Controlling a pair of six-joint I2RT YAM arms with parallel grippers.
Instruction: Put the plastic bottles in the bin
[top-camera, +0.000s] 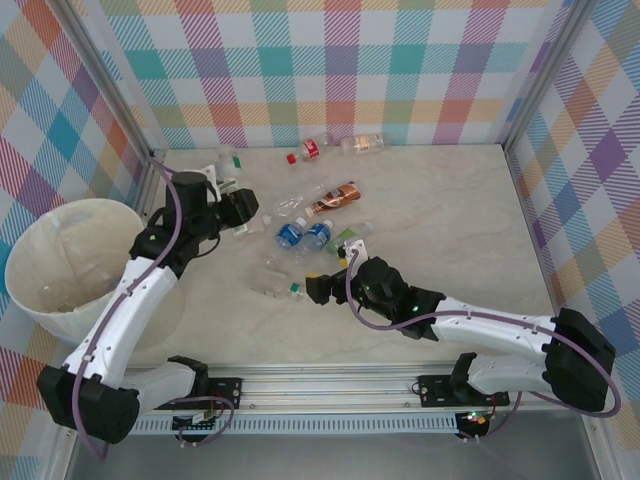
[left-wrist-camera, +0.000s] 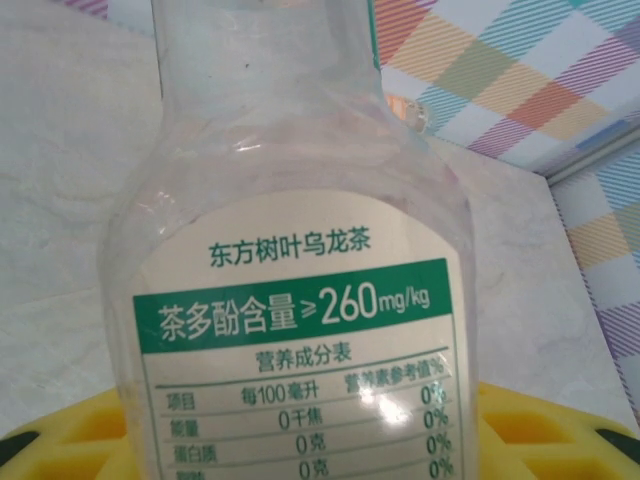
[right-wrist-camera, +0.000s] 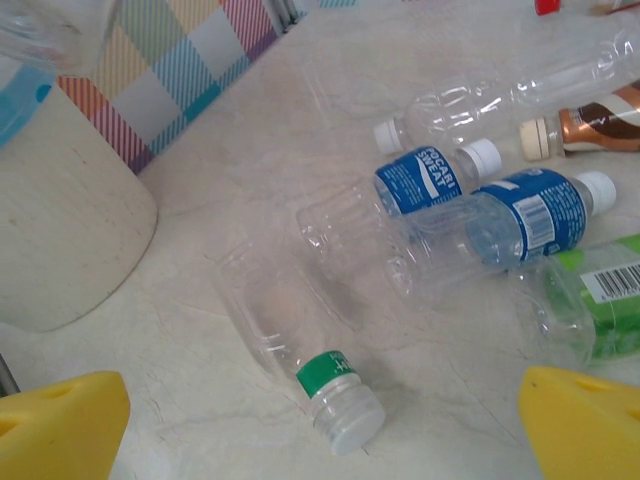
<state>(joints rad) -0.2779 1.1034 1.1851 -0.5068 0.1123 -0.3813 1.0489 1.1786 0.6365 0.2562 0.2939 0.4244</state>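
Observation:
The bin's opening (top-camera: 76, 256) is across the arm, and the bin's rim stands above the tabletop. So my left gripper will next go up, swing over the opening and let go of the bottle.
My left gripper (top-camera: 241, 210) is shut on a clear plastic bottle (left-wrist-camera: 290, 200) with a green and white label; the bottle stands between the yellow fingers (left-wrist-camera: 545, 430) and hides most of the left wrist view. The cream-white bin (top-camera: 60, 262) stands at the table's left edge, left of that arm. My right gripper (top-camera: 322, 287) hangs open over a lying clear bottle (right-wrist-camera: 300, 335) with a green neck band and white cap, touching nothing. Beyond it lie two blue-label bottles (right-wrist-camera: 425, 180) (right-wrist-camera: 525, 215) and a green-label bottle (right-wrist-camera: 600, 300).
A brown bottle (top-camera: 336, 197) lies mid-table. A red-label bottle (top-camera: 310, 150) and a clear one (top-camera: 362, 143) lie by the back wall. The bin's side (right-wrist-camera: 60, 220) rises left of the right gripper. Plaid walls close in the table on three sides.

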